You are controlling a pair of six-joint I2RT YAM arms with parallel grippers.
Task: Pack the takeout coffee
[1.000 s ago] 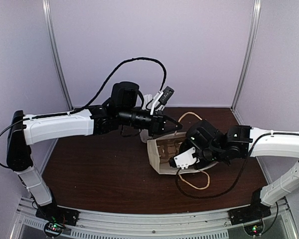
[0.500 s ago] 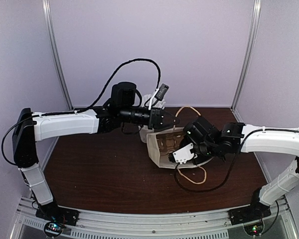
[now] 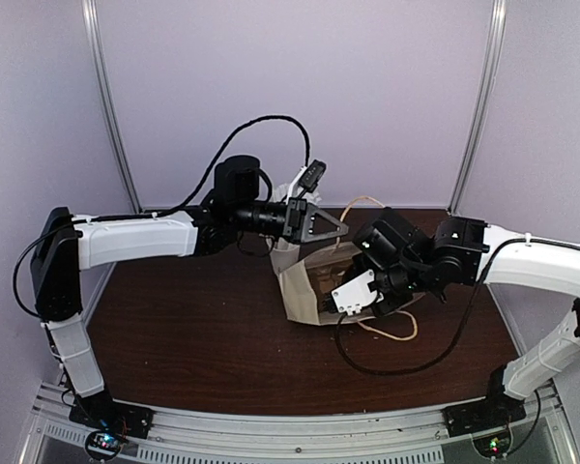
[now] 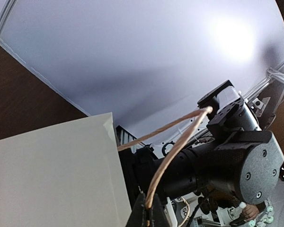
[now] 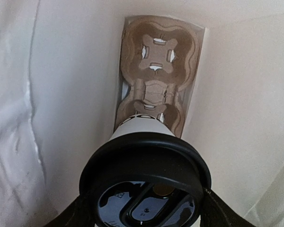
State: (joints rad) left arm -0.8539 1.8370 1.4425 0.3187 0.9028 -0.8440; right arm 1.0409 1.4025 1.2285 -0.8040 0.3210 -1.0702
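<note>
My right gripper will go down inside the bag and release the cup in the tray pocket point(image 5: 173, 117) below, as the cup still hangs above the tray.
The takeout coffee point(image 5: 144, 175) is a white cup under a black lid, seen from above the lid in the right wrist view. My right gripper point(image 5: 144, 210) is shut on it, with one finger point(image 5: 75, 213) on each side of the lid. It holds the cup inside a cream paper bag point(image 3: 304, 290), above the brown pulp tray point(image 5: 156, 61) at the bag's bottom. My left gripper point(image 4: 149, 213) is shut on the bag's rope handle point(image 4: 175, 142) and holds it up. From above, the left gripper point(image 3: 338, 230) hangs over the bag's mouth and the right gripper point(image 3: 340, 282) reaches into it.
The bag's second rope handle point(image 3: 396, 329) trails on the brown table point(image 3: 174, 329) by the right arm's black cable point(image 3: 367, 365). Something white point(image 3: 282, 246) shows partly behind the left wrist. Grey booth walls close in the back and sides.
The left gripper has barely moved the handle, and the bag sits much as it did before. The right arm has swung up with the cup.
</note>
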